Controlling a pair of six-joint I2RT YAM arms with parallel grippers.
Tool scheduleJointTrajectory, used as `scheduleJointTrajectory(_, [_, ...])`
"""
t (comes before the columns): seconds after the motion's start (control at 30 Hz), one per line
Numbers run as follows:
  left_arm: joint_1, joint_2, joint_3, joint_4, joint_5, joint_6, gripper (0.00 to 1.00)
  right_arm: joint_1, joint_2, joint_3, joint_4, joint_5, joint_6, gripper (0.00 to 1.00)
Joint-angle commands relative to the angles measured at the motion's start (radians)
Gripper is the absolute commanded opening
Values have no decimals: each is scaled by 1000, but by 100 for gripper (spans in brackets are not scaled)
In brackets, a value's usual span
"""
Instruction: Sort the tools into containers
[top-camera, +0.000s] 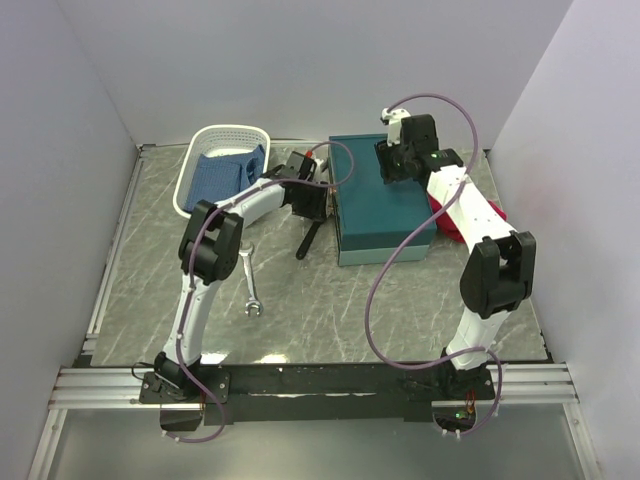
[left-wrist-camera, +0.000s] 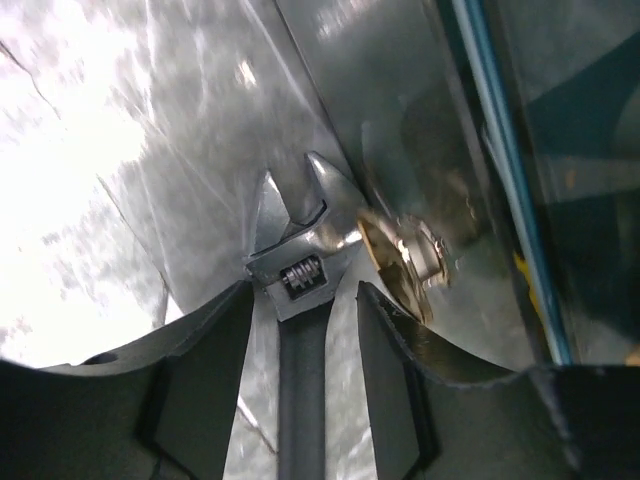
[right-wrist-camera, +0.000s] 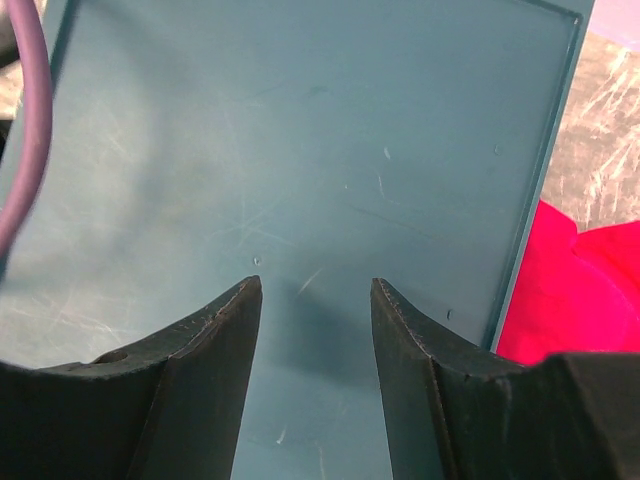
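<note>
The brass-coloured latch is crowding the wrench's black handle near the head. I should next nudge the wrench sideways away from the teal box and close my left gripper on the handle there.
A dark-handled wrench lies on the table along the left side of the closed teal box. In the left wrist view its silver head and black handle run between the fingers of my left gripper, which is open with a gap on each side of the handle. A silver spanner lies further left on the table. My right gripper hovers open over the box lid, holding nothing. The other tools are out of view.
A white basket holding a blue cloth stands at the back left. A red cloth lies against the box's right side. A brass-coloured latch sits on the box wall beside the wrench head.
</note>
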Motion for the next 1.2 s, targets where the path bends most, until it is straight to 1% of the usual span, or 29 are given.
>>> scheduleJointTrajectory(0.0, [-10,95,26,-17,-136,-21,51,7,-89,-24,5,23,-33,56])
scheduleJointTrajectory(0.13, [-16,109,8,-11,-218,-26,46,7,-98,-34,10,29,-39,56])
scheduleJointTrajectory(0.17, [-16,106,5,-15,-220,-26,46,7,-98,-39,10,29,-39,56])
scheduleJointTrajectory(0.2, [-18,104,3,-21,-259,-18,45,7,-98,-40,13,29,-38,56])
scheduleJointTrajectory(0.3, [-13,84,-20,-57,-287,-6,44,8,-102,-48,14,27,-33,56])
scheduleJointTrajectory(0.5, [-1,-6,-219,-84,-282,23,41,8,-103,-63,16,23,-31,56])
scheduleJointTrajectory(0.57, [-1,-58,-280,-71,-281,28,41,8,-100,-60,14,16,-25,56])
scheduleJointTrajectory(0.6, [-1,-80,-340,-61,-282,31,41,8,-91,-59,16,15,-24,56])
scheduleJointTrajectory(0.67, [-2,-130,-389,-42,-292,32,41,10,-83,-44,16,7,-15,56])
scheduleJointTrajectory(0.8, [-2,-228,-523,-12,-296,43,47,13,-65,-19,16,3,-11,56])
scheduleJointTrajectory(0.87, [-5,-262,-561,21,-302,57,48,13,-57,-8,16,1,-11,56])
scheduleJointTrajectory(0.97, [-19,-234,-548,15,-316,71,49,19,-49,-2,16,0,-7,56])
scheduleJointTrajectory(1.07, [-30,-143,-460,0,-319,83,47,31,-45,-2,19,0,-8,56])
scheduleJointTrajectory(1.13, [-32,-83,-387,0,-309,86,43,36,-48,-5,17,3,-10,56])
scheduleJointTrajectory(1.17, [-33,-71,-368,2,-298,86,32,38,-48,-7,16,4,-10,56])
